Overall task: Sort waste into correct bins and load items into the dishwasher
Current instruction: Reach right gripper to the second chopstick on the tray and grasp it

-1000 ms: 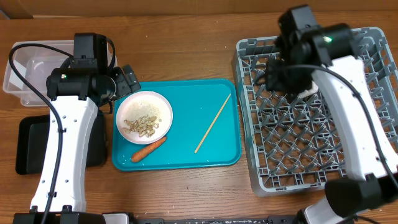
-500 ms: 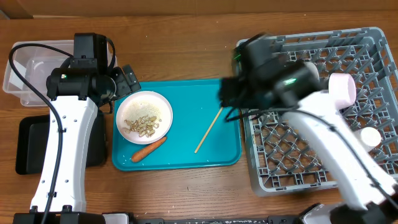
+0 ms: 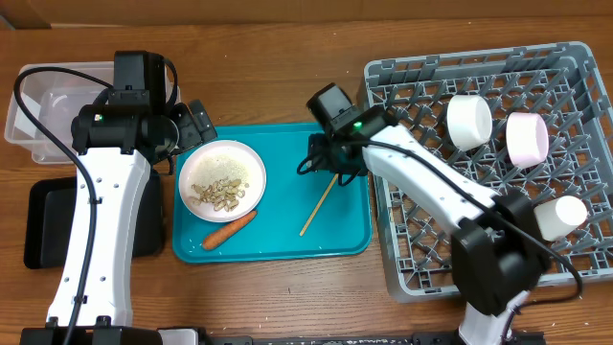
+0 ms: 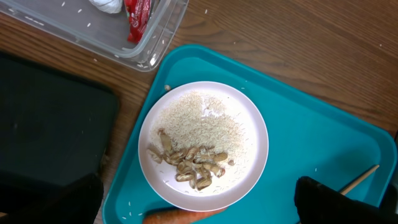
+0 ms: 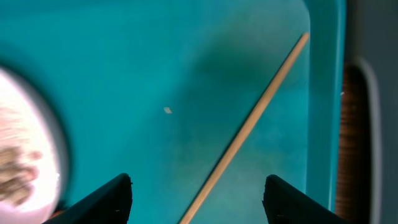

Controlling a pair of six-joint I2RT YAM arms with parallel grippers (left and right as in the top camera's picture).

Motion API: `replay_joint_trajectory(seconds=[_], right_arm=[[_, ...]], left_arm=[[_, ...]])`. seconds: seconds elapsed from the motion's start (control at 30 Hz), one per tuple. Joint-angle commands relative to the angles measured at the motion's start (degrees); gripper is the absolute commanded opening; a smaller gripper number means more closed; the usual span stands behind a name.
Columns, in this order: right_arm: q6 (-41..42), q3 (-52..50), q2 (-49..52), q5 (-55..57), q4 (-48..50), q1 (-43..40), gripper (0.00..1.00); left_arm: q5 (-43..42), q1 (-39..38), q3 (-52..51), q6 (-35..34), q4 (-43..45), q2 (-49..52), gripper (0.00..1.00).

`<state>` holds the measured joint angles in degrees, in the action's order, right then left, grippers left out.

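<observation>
The chopstick on the teal tray already runs between the open fingers but is below them, so the right gripper will next lower onto the chopstick's wooden body (image 3: 329,189) (image 5: 209,186) and close.
The white plate (image 3: 222,177) with beige food scraps (image 4: 186,167) and rice sits on the left of the teal tray, and the orange carrot (image 3: 228,230) lies just in front of it. One wooden chopstick (image 3: 328,190) lies on the tray's right side. My left gripper (image 3: 196,120) is open above the plate (image 4: 203,146). My right gripper (image 3: 321,163) is open above the chopstick (image 5: 249,130), its fingers either side of it and not touching. The clear tub (image 3: 48,96) holds the red wrapper (image 4: 138,15) and tissue (image 4: 106,5). The black tray (image 3: 48,220) is at the left.
The grey dish rack (image 3: 450,240) at the right holds a white bowl (image 3: 469,122), a pink bowl (image 3: 527,137) and a white cup (image 3: 560,216). The teal tray (image 3: 287,153) lies between the bins and the rack.
My right arm has swung left from over the dish rack to above the chopstick on the teal tray. The left arm has not moved.
</observation>
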<state>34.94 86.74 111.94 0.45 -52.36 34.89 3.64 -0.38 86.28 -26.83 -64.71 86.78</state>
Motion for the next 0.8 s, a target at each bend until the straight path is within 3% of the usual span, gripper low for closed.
replay_joint_trajectory(seconds=[0.0, 0.23, 0.33, 0.43, 0.77], right_arm=[[3.34, -0.28, 3.87, 0.74, -0.46, 0.2, 0.7], [3.67, -0.28, 9.79, -1.81, -0.83, 0.24, 0.63], [3.67, -0.28, 11.21, -1.81, -1.33, 0.26, 0.54], [3.67, -0.28, 11.63, -1.79, -2.69, 0.31, 0.36], [3.63, -0.22, 11.63, -1.81, -4.48, 0.28, 0.18]], left_arm=[[-0.28, 0.09, 0.87, 1.09, 0.0, 0.22, 1.0], [-0.28, 0.09, 0.87, 1.09, 0.02, 0.22, 1.0], [-0.28, 0.09, 0.87, 1.09, 0.04, 0.22, 1.0], [-0.28, 0.09, 0.87, 1.09, 0.04, 0.22, 1.0], [-0.28, 0.09, 0.87, 1.09, 0.09, 0.22, 1.0]])
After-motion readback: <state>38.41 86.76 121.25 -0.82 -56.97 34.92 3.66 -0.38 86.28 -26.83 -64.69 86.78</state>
